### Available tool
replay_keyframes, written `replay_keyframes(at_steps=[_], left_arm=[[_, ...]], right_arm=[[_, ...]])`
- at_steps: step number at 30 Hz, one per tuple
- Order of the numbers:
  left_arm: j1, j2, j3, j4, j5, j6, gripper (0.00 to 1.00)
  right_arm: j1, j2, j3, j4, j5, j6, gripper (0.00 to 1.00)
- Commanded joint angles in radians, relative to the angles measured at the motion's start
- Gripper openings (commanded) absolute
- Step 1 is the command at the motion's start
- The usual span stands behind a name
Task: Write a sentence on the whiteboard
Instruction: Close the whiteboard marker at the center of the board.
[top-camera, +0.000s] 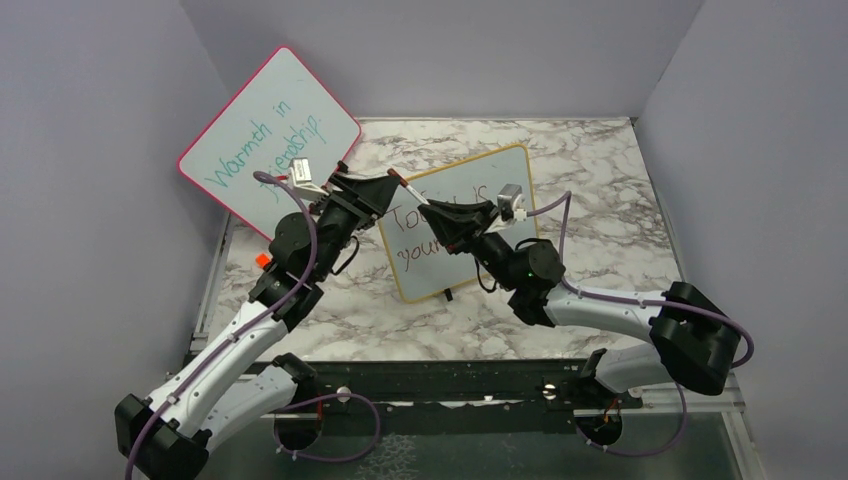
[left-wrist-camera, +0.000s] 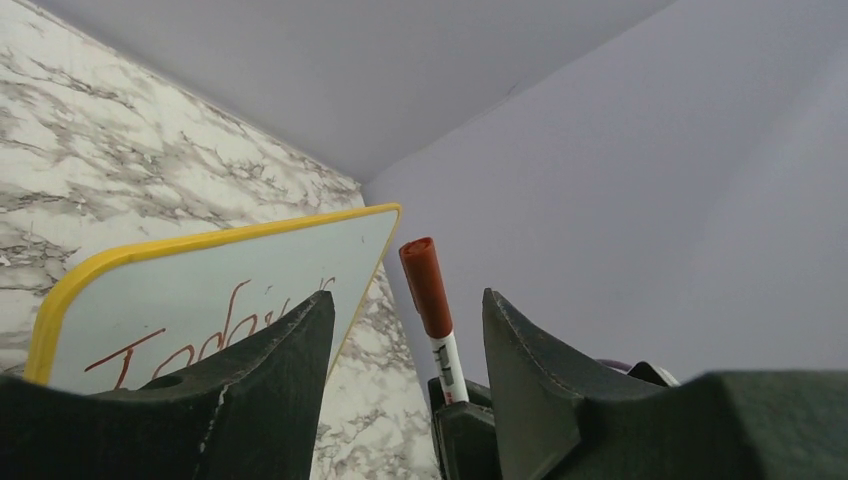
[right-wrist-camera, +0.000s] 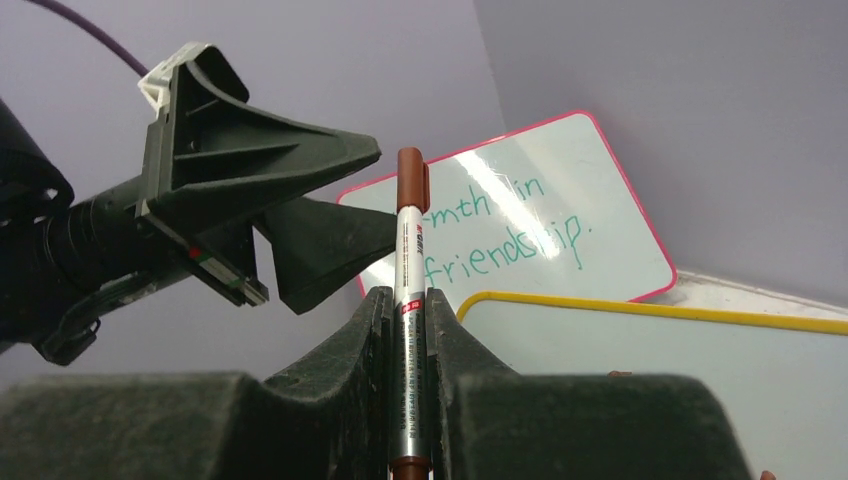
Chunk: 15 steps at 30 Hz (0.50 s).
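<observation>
I should move my right gripper to the right in the top view and down to the bare marble beside the yellow-framed whiteboard, releasing the marker, since it's capped.
The yellow-framed whiteboard leans at the table's middle, and also shows in the left wrist view and the right wrist view. The red-brown sentence reads "To… is / your"; the arms hide the rest. "Today" shows between the left fingers. My right gripper is shut on a silver marker with a red-brown cap. My left gripper is open, its fingers either side of the cap without touching it.
A pink-framed board with teal "Warmth in friendship" leans in the back left corner, also seen from the right wrist. Grey walls enclose the marble table on three sides. A small orange object lies by the left arm.
</observation>
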Motion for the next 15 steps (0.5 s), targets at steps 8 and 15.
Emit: replay_keyframes(at_steps=[8,15], left_arm=[[-0.001,0.068,0.186,-0.282,0.001,-0.037,0.51],[-0.001,0.075,0.181,-0.307,-0.011,-0.08,0.39]], right_arm=[[-0.001,-0.012,-0.019,-0.018,-0.116,-0.133,0.01],[-0.001,-0.015,-0.018,-0.02,-0.121,-0.147,0.01]])
